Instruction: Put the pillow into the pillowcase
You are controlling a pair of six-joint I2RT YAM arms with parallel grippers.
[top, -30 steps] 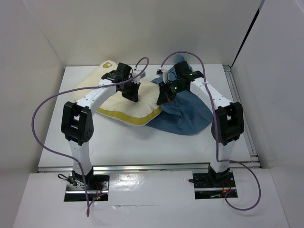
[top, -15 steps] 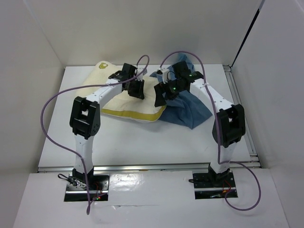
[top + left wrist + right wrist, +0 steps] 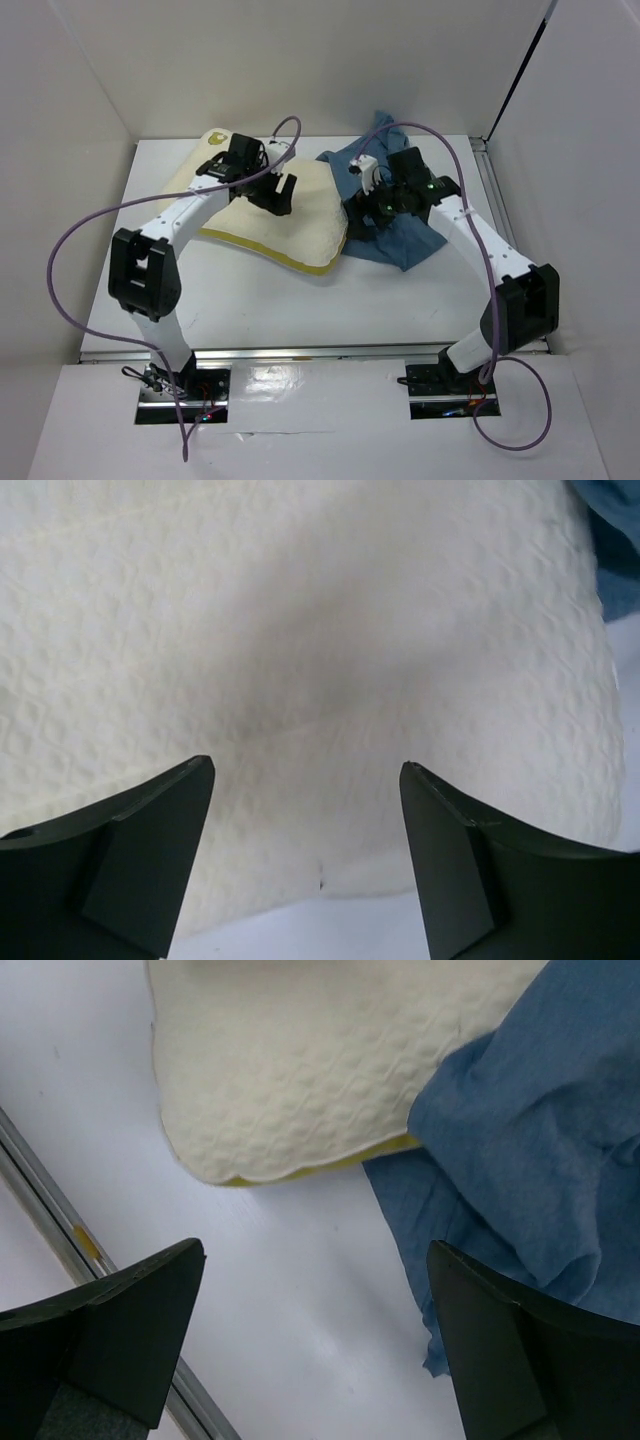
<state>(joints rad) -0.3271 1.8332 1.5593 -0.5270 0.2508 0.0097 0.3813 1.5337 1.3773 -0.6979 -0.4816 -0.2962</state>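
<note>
My left gripper draws back and down onto the pillow's yellow-seamed near edge (image 3: 289, 257) (image 3: 325, 885) next, since the pillow's middle lies flat.
The cream pillow (image 3: 250, 215) lies flat on the white table, its yellow-seamed corner (image 3: 300, 1070) touching the rumpled blue pillowcase (image 3: 412, 238) to its right. My left gripper (image 3: 278, 195) hovers open over the pillow's middle. In the left wrist view its fingers (image 3: 150, 850) stand wide apart over the quilted pillow (image 3: 320, 630), holding nothing. My right gripper (image 3: 365, 222) hangs open above the spot where pillow and pillowcase (image 3: 530, 1150) meet, with only bare table between its fingers (image 3: 130, 1320). No opening of the pillowcase shows.
White walls enclose the table on the left, back and right. A metal rail (image 3: 503, 215) runs along the right edge and another (image 3: 60, 1225) along the near edge. Purple cables (image 3: 90, 225) loop off both arms.
Both grippers have opened and let go of the cloth. The pillow has dropped flat and stayed about in place. The pillowcase has bunched toward the back right. The right arm swung right.
</note>
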